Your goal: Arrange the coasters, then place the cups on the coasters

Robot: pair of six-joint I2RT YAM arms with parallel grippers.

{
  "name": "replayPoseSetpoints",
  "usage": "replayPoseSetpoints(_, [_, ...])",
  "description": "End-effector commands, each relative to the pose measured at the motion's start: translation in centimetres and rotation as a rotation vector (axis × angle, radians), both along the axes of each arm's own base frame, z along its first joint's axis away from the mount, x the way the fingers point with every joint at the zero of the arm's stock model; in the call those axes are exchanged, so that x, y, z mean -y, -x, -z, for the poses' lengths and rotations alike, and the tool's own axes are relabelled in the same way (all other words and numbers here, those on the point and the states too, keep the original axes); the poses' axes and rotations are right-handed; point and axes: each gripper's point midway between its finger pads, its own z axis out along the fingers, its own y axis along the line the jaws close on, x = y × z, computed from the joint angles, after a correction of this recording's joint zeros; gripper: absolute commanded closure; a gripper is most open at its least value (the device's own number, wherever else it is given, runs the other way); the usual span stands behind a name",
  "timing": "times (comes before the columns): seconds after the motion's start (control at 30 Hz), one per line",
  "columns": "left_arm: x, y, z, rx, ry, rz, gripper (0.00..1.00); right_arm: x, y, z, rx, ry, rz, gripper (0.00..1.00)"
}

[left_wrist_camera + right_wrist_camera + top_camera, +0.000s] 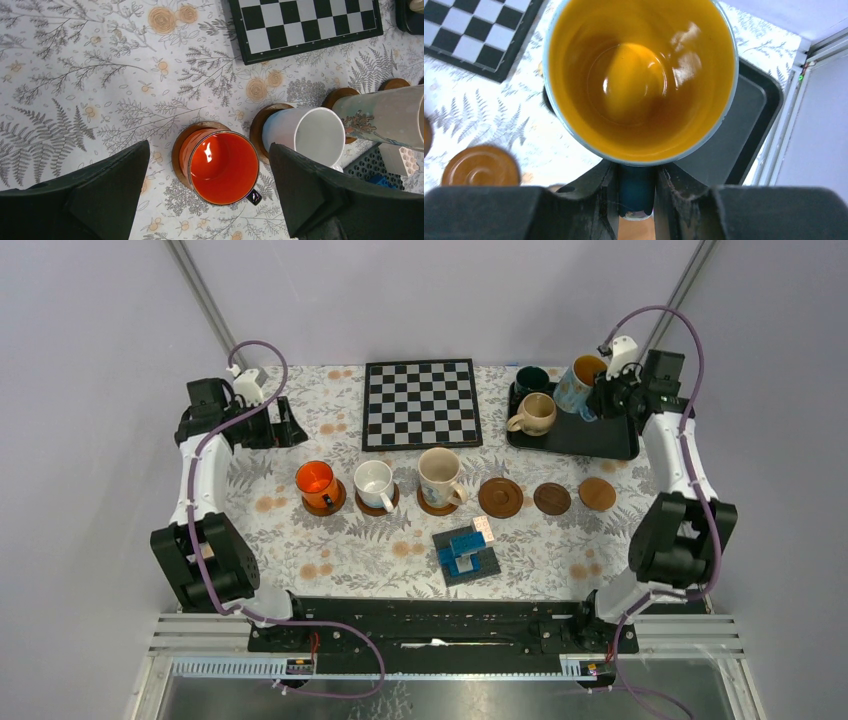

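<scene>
My right gripper needs to come back and down over the coaster beside the patterned cream cup next and release the blue cup (578, 383), because that coaster is still bare.
Three cups stand on coasters in a row: an orange cup (318, 481) (220, 167), a white cup (374, 483) (312, 135) and a patterned cream cup (438, 476) (385, 117). To their right lie three bare brown coasters (501, 497) (552, 499) (598, 493). On the black tray (590, 440) stand a beige cup (535, 413) and a dark green cup (530, 380). My right gripper (600, 397) (636, 192) is shut on the handle of the blue cup (578, 383) (639, 75), held upright over the tray. My left gripper (283, 425) (208, 150) hangs open, high above the orange cup.
A chessboard (420, 403) (305, 25) lies at the back centre. A grey plate with blue and white blocks (466, 553) sits near the front. The table's right edge and frame rail (784, 135) run just beyond the tray (744, 145).
</scene>
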Motion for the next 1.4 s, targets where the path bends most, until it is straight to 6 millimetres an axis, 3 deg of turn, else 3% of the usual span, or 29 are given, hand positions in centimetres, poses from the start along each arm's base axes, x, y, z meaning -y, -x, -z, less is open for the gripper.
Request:
replayPoseSetpoints(0.0, [1.3,-1.1,-3.1,0.126,-0.049,0.042,0.01,-3.8,3.7,-4.5,0.12,-0.009,-0.092,1.0])
replayPoseSetpoints(0.1, [2.5,-1.0,-3.1,0.127,-0.05,0.068,0.01,-6.4,6.8,-3.9,0.123,0.005,-0.13,1.0])
replayPoseSetpoints(0.3, [4.3,-0.8,-2.9,0.125,-0.057,0.115,0.01,-12.7,11.8,-0.2,0.059,0.005,-0.252,1.0])
replayPoseSetpoints(0.6, [5.3,-0.5,-2.6,0.121,-0.052,0.116,0.01,-18.0,16.0,4.1,0.029,0.024,-0.318,1.0])
replayPoseSetpoints(1.03, [5.2,0.0,-1.7,0.1,-0.056,0.103,0.01,-17.8,15.6,7.0,0.062,0.07,-0.243,1.0])
replayPoseSetpoints(1.37, [5.2,-0.2,-1.8,0.101,-0.056,0.103,0.01,-17.9,14.9,7.9,0.06,0.038,-0.193,1.0])
